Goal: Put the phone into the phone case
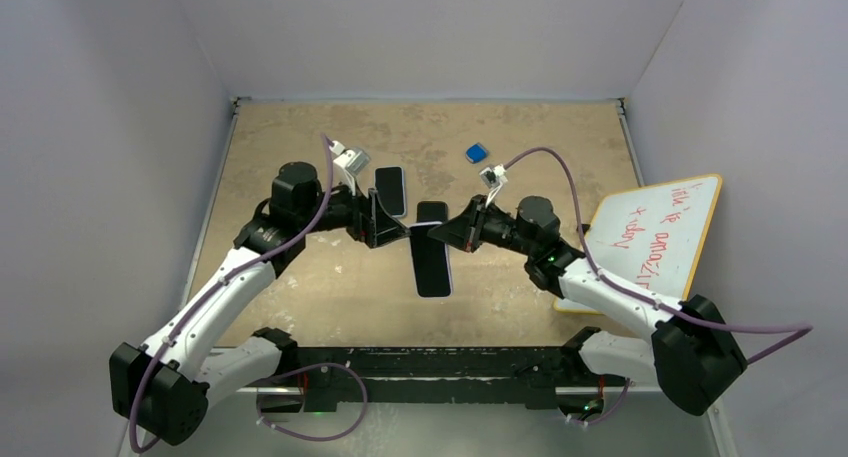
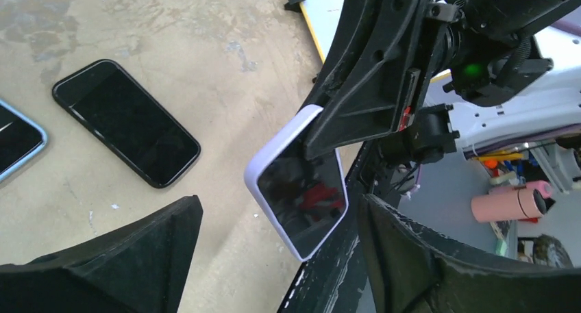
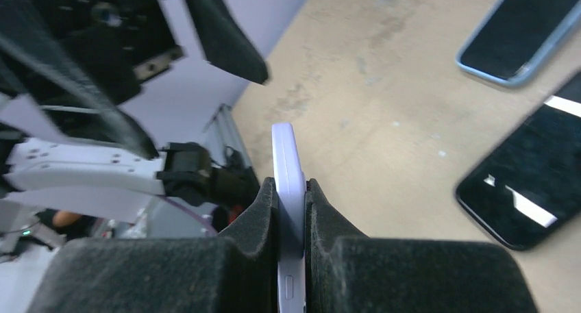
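The case comes down next with my right gripper toward the right in the top view. It gets released on clear tabletop, since the phone shows inside the case's lavender rim.
A lavender phone case [image 2: 301, 183] with a dark phone screen showing inside its rim hangs above the table. My right gripper [image 3: 291, 190] is shut on the case's edge [image 3: 288, 162], one finger [image 2: 363, 87] on each flat side. My left gripper [image 2: 281, 217] is open, its fingers standing either side of the case's lower end without touching it. In the top view the cased phone [image 1: 433, 267] sits between the left gripper [image 1: 385, 227] and the right gripper [image 1: 440, 239].
A bare black phone [image 2: 127, 121] and a phone in a light-blue case [image 3: 521, 32] lie on the tan table behind the grippers. A small blue object [image 1: 477, 153] sits further back. A whiteboard [image 1: 655, 232] with red writing leans at the right edge.
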You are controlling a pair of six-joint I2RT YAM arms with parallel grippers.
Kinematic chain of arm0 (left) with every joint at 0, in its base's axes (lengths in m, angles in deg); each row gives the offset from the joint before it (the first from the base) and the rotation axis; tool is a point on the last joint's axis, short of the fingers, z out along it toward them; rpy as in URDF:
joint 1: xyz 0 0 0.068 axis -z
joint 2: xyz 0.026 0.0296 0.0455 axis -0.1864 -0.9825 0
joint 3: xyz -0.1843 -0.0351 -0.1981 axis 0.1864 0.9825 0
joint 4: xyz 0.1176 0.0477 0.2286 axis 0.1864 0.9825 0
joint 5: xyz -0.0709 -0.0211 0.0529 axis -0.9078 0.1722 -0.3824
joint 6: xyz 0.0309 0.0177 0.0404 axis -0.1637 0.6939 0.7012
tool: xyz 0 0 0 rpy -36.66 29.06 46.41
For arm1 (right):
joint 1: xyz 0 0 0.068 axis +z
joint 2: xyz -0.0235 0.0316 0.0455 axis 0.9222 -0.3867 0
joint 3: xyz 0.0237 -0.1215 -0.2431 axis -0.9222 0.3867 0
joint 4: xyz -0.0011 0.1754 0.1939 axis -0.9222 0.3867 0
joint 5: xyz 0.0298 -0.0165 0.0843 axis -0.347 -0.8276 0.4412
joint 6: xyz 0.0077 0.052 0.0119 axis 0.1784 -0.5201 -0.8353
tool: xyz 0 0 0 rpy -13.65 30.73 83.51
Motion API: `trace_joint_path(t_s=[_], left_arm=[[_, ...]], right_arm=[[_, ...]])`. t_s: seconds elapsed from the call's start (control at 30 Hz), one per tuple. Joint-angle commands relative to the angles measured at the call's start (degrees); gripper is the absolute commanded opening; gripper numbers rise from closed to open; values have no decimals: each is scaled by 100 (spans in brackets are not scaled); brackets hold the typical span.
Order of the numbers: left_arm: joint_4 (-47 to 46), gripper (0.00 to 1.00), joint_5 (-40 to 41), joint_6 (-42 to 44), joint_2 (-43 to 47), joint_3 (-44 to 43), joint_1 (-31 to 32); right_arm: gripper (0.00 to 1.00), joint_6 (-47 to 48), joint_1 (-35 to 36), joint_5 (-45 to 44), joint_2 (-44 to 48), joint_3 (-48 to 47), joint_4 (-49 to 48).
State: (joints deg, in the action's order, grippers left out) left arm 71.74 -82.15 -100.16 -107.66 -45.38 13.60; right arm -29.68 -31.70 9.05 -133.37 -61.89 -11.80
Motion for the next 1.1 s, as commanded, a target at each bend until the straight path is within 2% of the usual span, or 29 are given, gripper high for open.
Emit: trace_joint_path(t_s=[0.0,0.23,0.53,0.7,0.93,1.03,1.07], left_arm=[[486,87,571,572,219,-290,-26],[1127,91,1652,1140,482,-173,-26],[1202,93,2154,1367,790,112,-26],[1220,93,2216,1423,763,81,-26],[1211,93,2239,1419,755,103,-26],[1249,93,2266,1423,683,78,-26],[1261,93,2275,1423,670,71,-26]], right_arm=[[0,631,-131,-700,22,-627,1064],[0,1318,-813,-1107,-777,-1455,2761],[0,1551,-1767,-779,-1943,-2082,4249],[0,1733,-1893,-651,-2163,-1975,4363],[0,1361,-1996,-95,-2395,-1568,3594],[0,1364,-2027,-259,-2538,-1509,3664],[4,1368,-2053,-321,-2545,-1471,3678]])
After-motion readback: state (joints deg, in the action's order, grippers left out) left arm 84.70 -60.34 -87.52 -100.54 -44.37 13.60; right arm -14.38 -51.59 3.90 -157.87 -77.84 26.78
